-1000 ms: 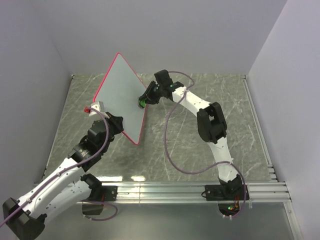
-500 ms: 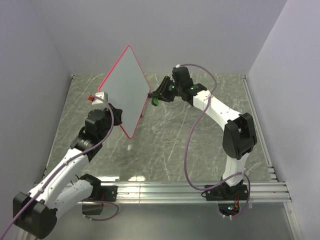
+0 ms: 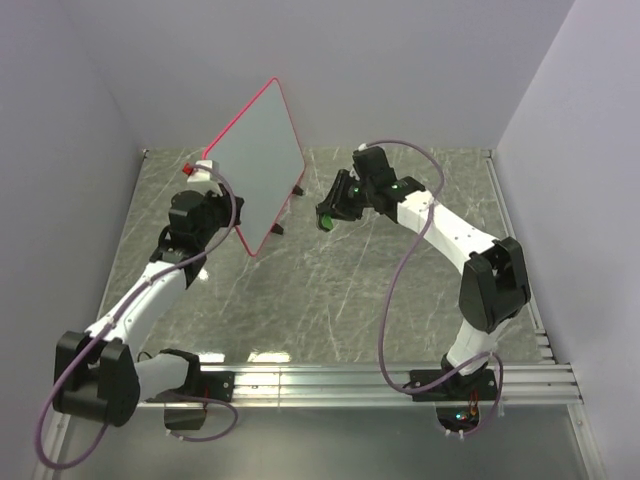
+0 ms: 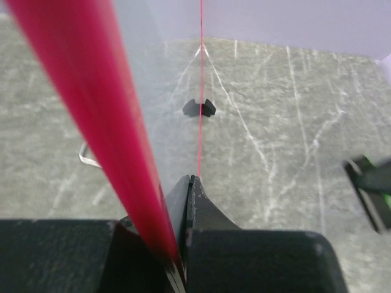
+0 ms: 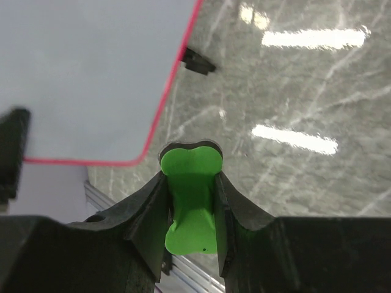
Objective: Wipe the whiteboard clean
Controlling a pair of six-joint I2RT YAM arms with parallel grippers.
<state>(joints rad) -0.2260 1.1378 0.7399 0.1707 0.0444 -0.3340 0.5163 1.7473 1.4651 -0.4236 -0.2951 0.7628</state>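
The whiteboard goes down onto the tabletop next as my left gripper turns, lowers and releases it, since the board face (image 5: pixel 91 73) shows bare.
The whiteboard (image 3: pixel 255 165), white with a thin pink-red rim, is held tilted up in the air over the table's back left. My left gripper (image 3: pixel 213 203) is shut on its left edge. In the left wrist view the rim (image 4: pixel 91 122) runs blurred past the shut gripper (image 4: pixel 190 182), and one black clip (image 4: pixel 199 108) shows. My right gripper (image 3: pixel 326 213) is shut on the small green eraser (image 3: pixel 325 221) and is just right of the board, apart from it. In the right wrist view the eraser (image 5: pixel 190 201) sits between the fingers, with the board face (image 5: pixel 91 73) bare of marks.
Two black clips (image 3: pixel 298 190) hang on the board's lower right edge. The grey marbled tabletop (image 3: pixel 330 290) lies below. Lilac walls close in the left, back and right. An aluminium rail (image 3: pixel 350 380) runs along the near edge.
My left arm has swung the whiteboard towards the back. My right gripper with the eraser has come off the board and moved right and a little towards the front.
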